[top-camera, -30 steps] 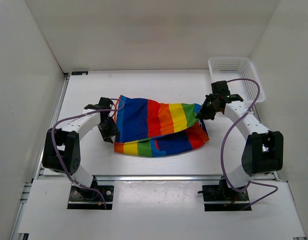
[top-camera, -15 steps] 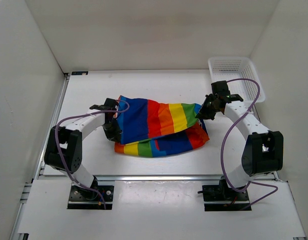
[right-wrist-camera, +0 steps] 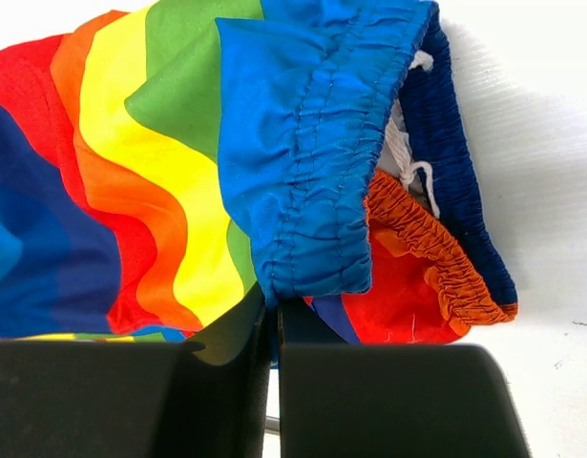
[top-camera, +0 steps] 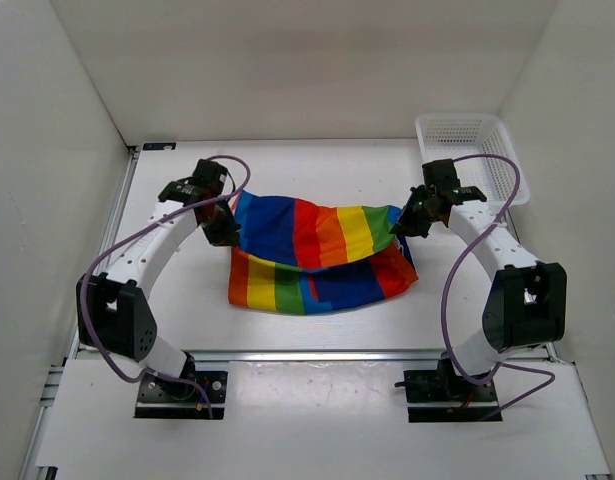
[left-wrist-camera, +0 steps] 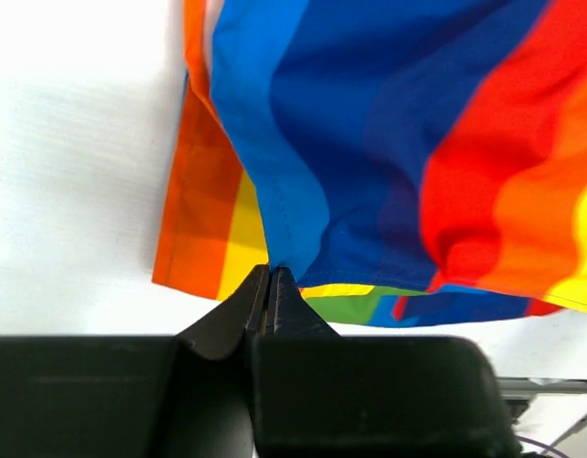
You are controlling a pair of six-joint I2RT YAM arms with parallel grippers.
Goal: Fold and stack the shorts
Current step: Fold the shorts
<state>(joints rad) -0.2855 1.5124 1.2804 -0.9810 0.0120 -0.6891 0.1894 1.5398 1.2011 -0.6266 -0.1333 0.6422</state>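
Observation:
The lower layer's orange corner (top-camera: 232,301) (left-wrist-camera: 159,277) is on the near side of the shorts. My left gripper should move back and down to lay the blue corner over it.
The rainbow-striped shorts (top-camera: 322,250) lie in the middle of the table, their upper layer lifted off the lower one. My left gripper (top-camera: 227,222) is shut on the blue corner of the shorts' (left-wrist-camera: 388,143) upper layer at its left end; the pinch shows at the left gripper (left-wrist-camera: 271,275) tips. At the right end, my right gripper (top-camera: 405,222) is shut on the gathered blue waistband of the shorts (right-wrist-camera: 312,172), with the right gripper (right-wrist-camera: 271,298) tips under the cloth. The orange waistband (right-wrist-camera: 431,253) and a white drawstring hang beside it.
A white mesh basket (top-camera: 472,150) stands at the back right corner, close behind the right arm. White walls close in the table on the left, back and right. A metal rail runs along the near edge.
My left gripper closed on the blue corner and carried it up and toward the back. The lower layer now shows at the left. The right arm held still.

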